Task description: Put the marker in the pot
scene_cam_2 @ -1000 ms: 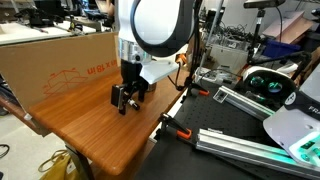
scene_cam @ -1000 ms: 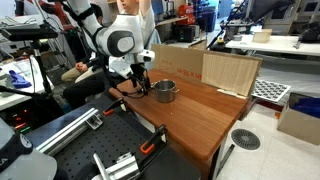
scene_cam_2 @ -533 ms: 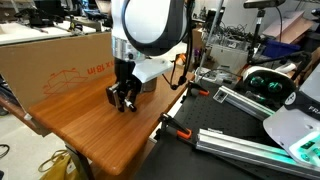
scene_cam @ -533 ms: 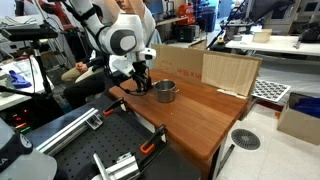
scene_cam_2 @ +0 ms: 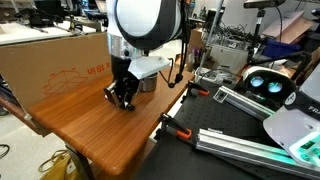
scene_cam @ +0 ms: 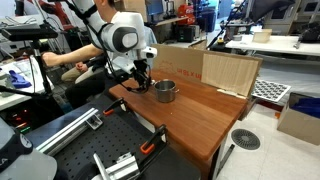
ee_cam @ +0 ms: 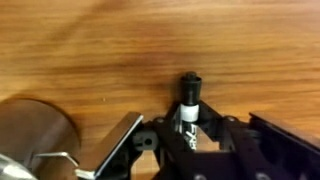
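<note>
The marker (ee_cam: 189, 92) sits low beside the pot's raised rim, so I should raise my gripper, move it over the pot's opening (ee_cam: 30, 135), lower it and let go of the marker.
In the wrist view my gripper (ee_cam: 187, 118) is shut on the marker (ee_cam: 189, 92), a dark stick with a white band whose black cap pokes out past the fingers over the wooden table (ee_cam: 120, 50). The silvery pot (ee_cam: 35, 135) fills the lower left corner of that view, its handle (ee_cam: 115, 145) pointing toward the gripper. In an exterior view the gripper (scene_cam: 139, 84) hangs low just beside the pot (scene_cam: 164, 92). From the opposite side the gripper (scene_cam_2: 122, 98) sits down at the tabletop and the pot is mostly hidden behind the arm.
A brown cardboard box (scene_cam: 230, 72) stands on the back of the table (scene_cam: 200, 120); in an exterior view it forms a wall (scene_cam_2: 55, 65) behind the gripper. Orange clamps (scene_cam_2: 180, 130) grip the table edge. A person (scene_cam: 85, 60) sits beyond the arm.
The gripper has come down to the tabletop and its jaws have shut on the marker. The arm leaned slightly further over the table.
</note>
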You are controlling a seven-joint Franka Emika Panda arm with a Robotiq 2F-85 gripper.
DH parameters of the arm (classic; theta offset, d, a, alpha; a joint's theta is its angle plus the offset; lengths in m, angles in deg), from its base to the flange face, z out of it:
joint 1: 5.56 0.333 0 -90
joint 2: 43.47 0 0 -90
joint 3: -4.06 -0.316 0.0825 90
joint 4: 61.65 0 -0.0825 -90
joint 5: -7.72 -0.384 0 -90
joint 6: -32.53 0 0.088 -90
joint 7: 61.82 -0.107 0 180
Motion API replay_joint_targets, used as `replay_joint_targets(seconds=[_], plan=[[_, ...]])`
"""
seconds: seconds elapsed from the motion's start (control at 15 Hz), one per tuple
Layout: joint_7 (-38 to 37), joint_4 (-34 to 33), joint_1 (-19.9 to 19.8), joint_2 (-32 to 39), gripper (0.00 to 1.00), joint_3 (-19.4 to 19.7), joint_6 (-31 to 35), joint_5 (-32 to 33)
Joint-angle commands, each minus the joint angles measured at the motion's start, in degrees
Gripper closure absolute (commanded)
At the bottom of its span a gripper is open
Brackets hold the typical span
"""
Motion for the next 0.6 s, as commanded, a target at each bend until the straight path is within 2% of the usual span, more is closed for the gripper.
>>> replay_joint_targets(seconds=[0.0,0.07,0.27,0.4,0.53], plan=[[3.3,-1.0,-4.5,-1.5,0.94,-4.7,-5.0,-4.2],[5.8,-0.3,-6.7,-3.1,0.94,-7.4,-6.3,-6.6],[11.4,1.5,-10.3,-7.9,0.94,-12.0,-8.9,-12.9],[14.4,2.7,-11.8,-12.8,0.94,-13.1,-14.4,-17.3],[18.3,4.8,-12.4,-18.4,0.94,-12.0,-20.2,-21.6]])
